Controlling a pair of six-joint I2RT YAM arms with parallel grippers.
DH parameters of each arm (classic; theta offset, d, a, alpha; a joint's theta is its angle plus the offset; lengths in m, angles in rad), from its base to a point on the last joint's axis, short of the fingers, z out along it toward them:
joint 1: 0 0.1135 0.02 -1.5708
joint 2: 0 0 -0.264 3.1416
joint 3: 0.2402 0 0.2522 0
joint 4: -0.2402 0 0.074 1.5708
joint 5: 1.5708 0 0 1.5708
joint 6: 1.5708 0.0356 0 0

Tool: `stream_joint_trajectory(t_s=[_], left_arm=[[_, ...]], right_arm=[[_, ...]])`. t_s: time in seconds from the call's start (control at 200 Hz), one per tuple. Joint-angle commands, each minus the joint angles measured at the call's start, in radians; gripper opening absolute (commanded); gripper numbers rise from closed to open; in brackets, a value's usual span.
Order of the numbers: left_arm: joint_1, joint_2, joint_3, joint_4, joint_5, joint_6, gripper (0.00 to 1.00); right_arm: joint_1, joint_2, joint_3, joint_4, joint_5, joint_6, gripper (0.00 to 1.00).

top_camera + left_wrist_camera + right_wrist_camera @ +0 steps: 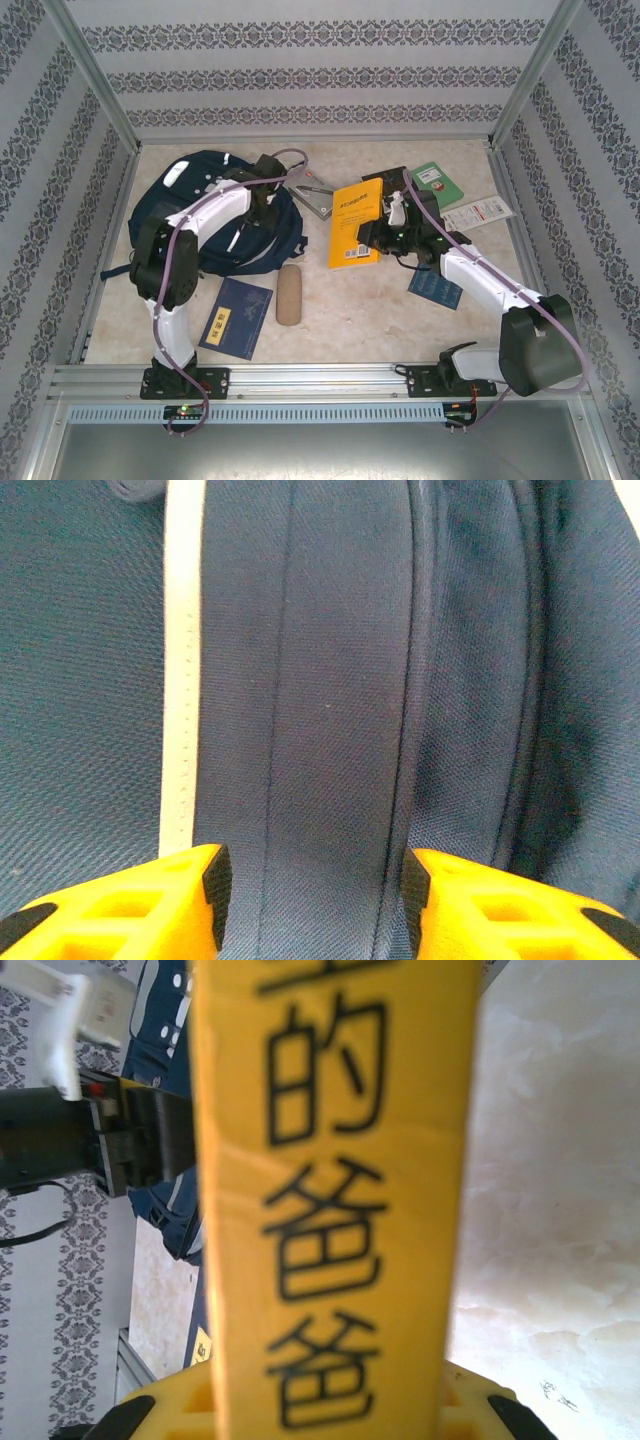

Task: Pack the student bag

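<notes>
My left gripper shifts sideways across the navy fabric (310, 730) onto the raised seam next and closes on the fold, since the seam runs off-center, beside one fingertip.
The student bag (205, 225), navy blue with a thin white stripe (182, 680), lies at the back left of the table. My left gripper (266, 192) sits at the bag's right upper edge. In the left wrist view its yellow fingers (150, 900) stand partly apart, and the gap between the pads is empty, with the bag's navy fabric (310, 730) beyond it. My right gripper (385, 236) is shut on a yellow book (355, 225) with black characters (325, 1210), held near the middle of the table, right of the bag.
A blue book (236, 318) and a beige pencil case (289, 294) lie in front of the bag. Another blue book (435, 288) lies under my right arm. A green book (438, 185), a white packet (478, 213) and a grey flat item (316, 200) lie at the back.
</notes>
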Motion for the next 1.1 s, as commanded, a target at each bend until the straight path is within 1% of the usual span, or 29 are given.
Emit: stream_joint_trajectory(t_s=[0.0,0.045,0.065,0.15,0.25,0.37,0.5,0.704,0.849,1.094], left_arm=[[-0.005,0.025,-0.014,-0.033,-0.023,0.047,0.52],[-0.007,0.036,-0.015,-0.033,-0.058,0.052,0.52],[-0.007,0.042,-0.014,-0.036,-0.077,0.054,0.50],[-0.008,0.058,-0.008,-0.039,-0.139,0.054,0.35],[-0.007,0.043,-0.008,-0.026,-0.159,0.047,0.00],[-0.007,-0.018,0.017,-0.033,-0.164,0.024,0.00],[-0.008,-0.098,0.089,-0.064,-0.145,0.000,0.00],[-0.005,-0.165,0.246,-0.128,-0.106,-0.041,0.00],[0.012,-0.194,0.327,-0.145,-0.075,-0.075,0.00],[0.059,-0.204,0.380,-0.145,0.022,-0.123,0.00]], right_arm=[[0.014,-0.001,0.022,0.086,-0.031,0.002,0.00],[0.017,0.002,0.025,0.091,-0.032,0.007,0.00],[0.019,0.004,0.026,0.092,-0.033,0.009,0.00],[0.026,0.011,0.032,0.099,-0.033,0.015,0.00],[0.037,0.021,0.040,0.115,-0.031,0.029,0.00],[0.047,0.040,0.043,0.192,-0.035,0.089,0.00],[0.075,0.086,0.046,0.347,-0.039,0.202,0.00],[0.138,0.229,0.114,0.603,-0.026,0.388,0.00],[0.179,0.356,0.166,0.821,0.037,0.532,0.00],[0.282,0.612,0.379,0.897,0.149,0.607,0.00]])
